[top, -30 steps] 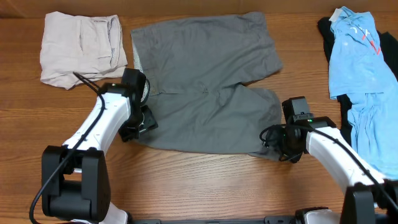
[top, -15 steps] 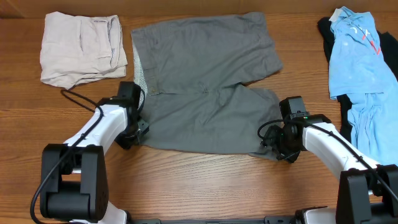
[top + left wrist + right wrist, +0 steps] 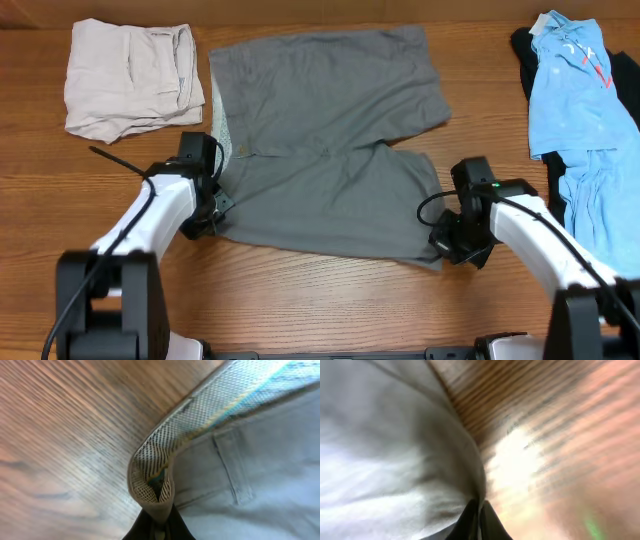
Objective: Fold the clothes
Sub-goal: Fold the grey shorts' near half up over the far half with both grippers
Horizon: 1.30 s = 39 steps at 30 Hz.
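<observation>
My left gripper will go up and outward, then down toward the far waistband corner [image 3: 217, 58] to release the near waistband corner, as the shorts [image 3: 325, 140] still lie spread flat.
Mid-grey shorts [image 3: 325, 140] lie spread flat on the wooden table, waistband to the left, legs to the right. My left gripper [image 3: 208, 212] is shut on the near corner of the waistband [image 3: 155, 485], whose paler mesh lining folds up between the fingers. At the near leg's hem sits my right gripper [image 3: 452, 240], shut on the grey fabric edge [image 3: 470, 485]. The beige clothes [image 3: 130, 78] sit folded at the back left. Light blue clothes [image 3: 578, 110] lie over a black one [image 3: 522, 45] at the right.
The wooden table [image 3: 330, 300] runs along the front below the shorts. The beige pile lies just behind my left arm, and the blue pile lies close to my right arm.
Both grippers have closed on the shorts, the left on the waistband corner, the right on the leg hem. The left gripper has slid a little leftwards and nearer; the near edge of the shorts has shifted slightly.
</observation>
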### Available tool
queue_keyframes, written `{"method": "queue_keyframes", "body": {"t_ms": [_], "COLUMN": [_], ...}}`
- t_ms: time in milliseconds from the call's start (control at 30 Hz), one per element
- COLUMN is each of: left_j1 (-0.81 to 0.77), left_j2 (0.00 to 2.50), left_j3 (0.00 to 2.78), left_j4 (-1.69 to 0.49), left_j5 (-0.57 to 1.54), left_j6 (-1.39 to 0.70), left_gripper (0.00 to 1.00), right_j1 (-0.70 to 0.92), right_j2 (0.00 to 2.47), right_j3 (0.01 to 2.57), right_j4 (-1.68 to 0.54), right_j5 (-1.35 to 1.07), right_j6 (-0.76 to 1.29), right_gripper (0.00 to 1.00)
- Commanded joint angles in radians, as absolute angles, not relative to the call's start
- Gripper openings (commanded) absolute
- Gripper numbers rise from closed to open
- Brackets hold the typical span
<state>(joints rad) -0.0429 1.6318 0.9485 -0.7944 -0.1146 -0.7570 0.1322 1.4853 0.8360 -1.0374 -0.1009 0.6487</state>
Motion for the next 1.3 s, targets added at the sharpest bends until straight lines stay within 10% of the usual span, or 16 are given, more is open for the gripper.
{"method": "queue_keyframes", "body": {"t_ms": [0,533,1267], "left_j1": [-0.029,-0.047,-0.046], "left_j2": [1.456,0.892,1.575], "left_j3": [1.034,1.154,1.147], "left_j4": [-0.865,-1.107,-0.371], "left_j5": [-0.155,-0.100,-0.361], "left_j6": [-0.653,-0.580,-0.579], "left_gripper": [0.04,0.04,0.04], "right_j1": [0.120,-0.081,-0.069], "right_j2": [1.364,1.113,1.822], "right_j3": [0.966,1.428,1.428], "right_j4": [-1.106,-1.412,-0.678], "right_j5": [-0.068,-0.111,-0.223], "right_j6": [0.617,0.332,0.227], "right_gripper": [0.04,0.04,0.04]}}
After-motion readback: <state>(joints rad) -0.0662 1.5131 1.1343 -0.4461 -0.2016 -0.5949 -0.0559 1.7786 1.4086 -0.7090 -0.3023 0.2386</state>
